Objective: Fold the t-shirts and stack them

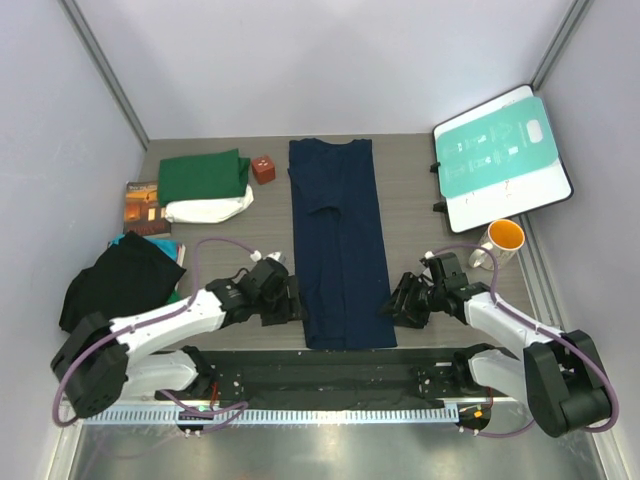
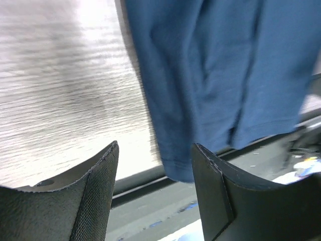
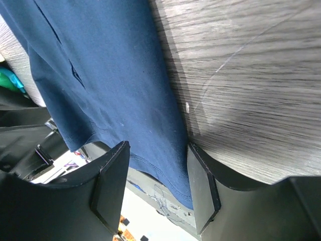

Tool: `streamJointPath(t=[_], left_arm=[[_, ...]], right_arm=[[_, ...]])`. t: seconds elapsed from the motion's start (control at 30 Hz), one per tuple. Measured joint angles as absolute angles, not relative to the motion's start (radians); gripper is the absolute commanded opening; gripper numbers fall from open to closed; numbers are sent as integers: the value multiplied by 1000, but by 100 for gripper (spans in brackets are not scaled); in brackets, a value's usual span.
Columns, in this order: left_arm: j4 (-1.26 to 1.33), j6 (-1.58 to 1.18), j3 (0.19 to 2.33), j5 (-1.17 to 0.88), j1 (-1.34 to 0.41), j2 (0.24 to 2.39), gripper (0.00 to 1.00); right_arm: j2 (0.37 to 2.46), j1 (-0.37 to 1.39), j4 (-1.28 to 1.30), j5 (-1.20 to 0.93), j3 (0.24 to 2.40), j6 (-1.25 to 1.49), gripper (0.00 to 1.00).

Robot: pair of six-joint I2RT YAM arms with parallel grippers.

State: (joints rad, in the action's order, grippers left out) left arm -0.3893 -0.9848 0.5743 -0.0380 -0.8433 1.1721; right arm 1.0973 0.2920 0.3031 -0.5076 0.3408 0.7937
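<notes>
My right gripper stays low in place and closes its fingers next on the navy shirt's mug-side edge near the shirt's hem, already lying between them.
The navy blue t-shirt (image 1: 338, 240) lies flat on the table as a long narrow strip, collar at the far end. A folded dark green t-shirt (image 1: 203, 175) sits on a folded cream-white t-shirt (image 1: 208, 208) at the back left. My left gripper (image 1: 290, 305) is open at the navy shirt's near left corner. In the left wrist view the hem corner (image 2: 180, 168) lies between the open fingers of that gripper (image 2: 155, 146). My right gripper (image 1: 397, 305) is open at the near right corner. In the right wrist view the hem (image 3: 165, 170) lies between the fingers of that gripper (image 3: 158, 146).
A brown cube (image 1: 263, 168) and a small book (image 1: 145, 205) lie at the back left. A black cloth heap (image 1: 120, 280) lies over something teal at the left. A teal-and-white board (image 1: 500, 160) and an orange-lined mug (image 1: 500, 240) stand at the right.
</notes>
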Motion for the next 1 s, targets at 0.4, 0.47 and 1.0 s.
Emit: streamJointPath(t=[0.4, 0.47, 1.0], left_arm=[[-315, -1010, 496, -108, -823, 1185, 59], [-284, -1014, 497, -128, -822, 1205, 59], [73, -1063, 541, -299, -869, 1472, 39]], right_arm=[[1116, 294, 239, -556, 321, 793, 56], [1107, 295, 240, -554, 318, 791, 56], [1084, 296, 240, -553, 302, 794, 50]])
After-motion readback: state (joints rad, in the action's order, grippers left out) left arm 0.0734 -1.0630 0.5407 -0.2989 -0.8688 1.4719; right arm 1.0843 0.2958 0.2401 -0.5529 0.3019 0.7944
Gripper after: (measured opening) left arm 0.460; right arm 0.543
